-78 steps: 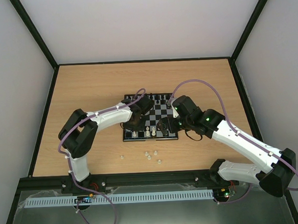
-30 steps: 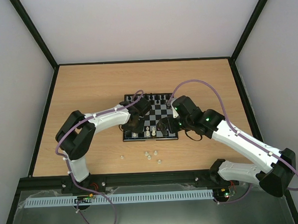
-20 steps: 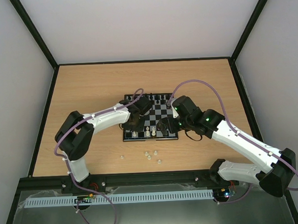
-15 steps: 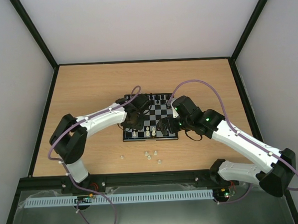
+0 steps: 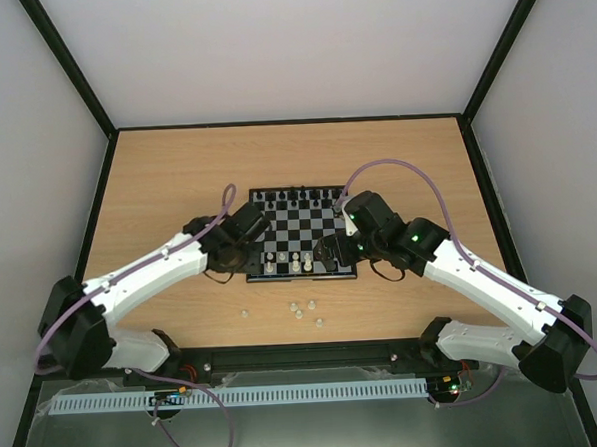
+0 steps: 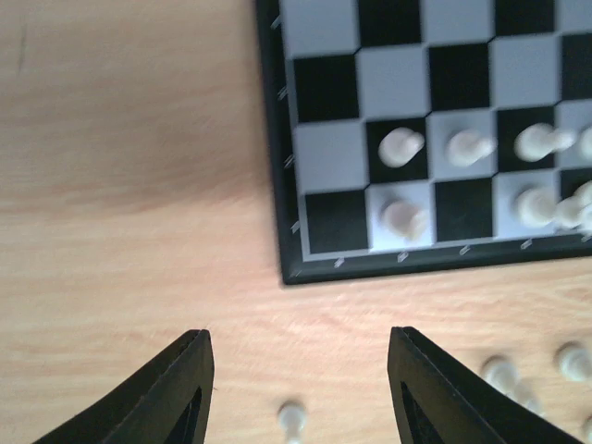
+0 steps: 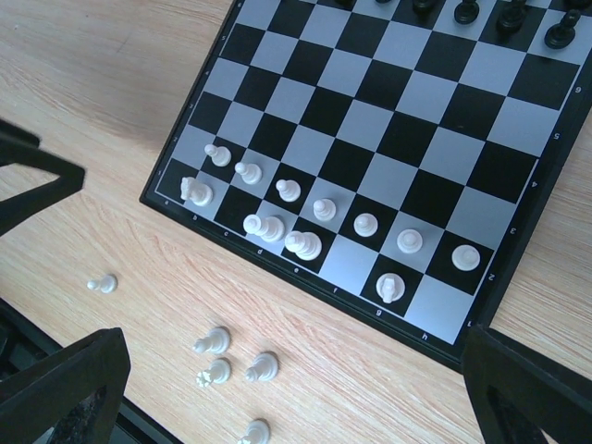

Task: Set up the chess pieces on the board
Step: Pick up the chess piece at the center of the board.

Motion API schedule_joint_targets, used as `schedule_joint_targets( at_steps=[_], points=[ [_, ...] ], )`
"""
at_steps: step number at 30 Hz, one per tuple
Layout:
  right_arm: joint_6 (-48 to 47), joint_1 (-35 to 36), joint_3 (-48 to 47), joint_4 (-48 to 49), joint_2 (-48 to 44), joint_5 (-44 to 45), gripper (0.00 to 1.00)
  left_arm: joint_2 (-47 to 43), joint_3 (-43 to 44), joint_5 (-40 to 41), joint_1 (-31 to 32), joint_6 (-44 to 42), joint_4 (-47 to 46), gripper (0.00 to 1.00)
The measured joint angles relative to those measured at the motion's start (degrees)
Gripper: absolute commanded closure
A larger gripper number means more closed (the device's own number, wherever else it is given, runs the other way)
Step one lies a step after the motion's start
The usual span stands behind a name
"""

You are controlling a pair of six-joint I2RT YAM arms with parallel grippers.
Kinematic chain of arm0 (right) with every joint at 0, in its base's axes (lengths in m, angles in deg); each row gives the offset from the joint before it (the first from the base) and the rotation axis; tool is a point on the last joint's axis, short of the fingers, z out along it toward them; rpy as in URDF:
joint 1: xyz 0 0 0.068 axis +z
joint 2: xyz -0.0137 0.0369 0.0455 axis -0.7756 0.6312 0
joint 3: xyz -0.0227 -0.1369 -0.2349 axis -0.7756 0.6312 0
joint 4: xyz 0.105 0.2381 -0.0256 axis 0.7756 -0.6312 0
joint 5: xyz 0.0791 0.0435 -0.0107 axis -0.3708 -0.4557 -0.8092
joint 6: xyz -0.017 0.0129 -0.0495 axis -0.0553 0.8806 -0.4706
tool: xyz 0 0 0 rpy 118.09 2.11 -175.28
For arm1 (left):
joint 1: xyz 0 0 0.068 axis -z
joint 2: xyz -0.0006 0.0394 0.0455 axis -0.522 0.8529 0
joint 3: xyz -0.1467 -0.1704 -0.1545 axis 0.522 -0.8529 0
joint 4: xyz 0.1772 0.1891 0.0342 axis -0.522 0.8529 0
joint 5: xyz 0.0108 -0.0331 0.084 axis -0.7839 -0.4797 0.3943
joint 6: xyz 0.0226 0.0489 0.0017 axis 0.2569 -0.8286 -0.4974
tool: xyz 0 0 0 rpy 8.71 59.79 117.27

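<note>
I should next pull my left gripper back and lower it around the head of the small white pawn (image 5: 244, 312) (image 6: 292, 421), because the pawn is below and back from it, clear of the loose group.
The board (image 5: 304, 228) lies mid-table. Black chess pieces (image 5: 297, 195) line its far edge and white ones (image 5: 296, 264) stand in its two near rows. Several loose white pieces (image 5: 303, 309) lie on the table in front of it. My left gripper (image 5: 233, 265) is open and empty, off the board by its near-left corner (image 6: 289, 270). One loose white piece (image 6: 291, 418) shows between its fingers (image 6: 190, 388). My right gripper (image 5: 328, 254) is open and empty above the board's near right. Its view shows the board (image 7: 398, 120), the white rows (image 7: 324, 210) and the loose pieces (image 7: 263, 367).
The wooden table (image 5: 176, 180) is bounded by a black frame and pale walls. A lone white piece (image 5: 243, 312) lies left of the loose group. The left gripper's dark finger (image 7: 32, 185) shows at the left edge of the right wrist view.
My left arm has drawn back off the board, moving left and nearer, and now hangs over the table beside the near-left corner. The right arm has not moved.
</note>
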Motion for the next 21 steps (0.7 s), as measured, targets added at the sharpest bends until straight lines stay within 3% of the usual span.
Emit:
schedule_joint_targets(
  at_steps=[9,21],
  points=[
    [0.0,0.0,0.0,0.0,0.5,-0.5,0.01,-11.9,-13.9,-1.3,3.6,7.6,2.5,0.45],
    [0.0,0.0,0.0,0.0,0.9,-0.6,0.01,-7.4,-17.7,-4.0,11.9,14.2,-2.0,0.47]
  ],
)
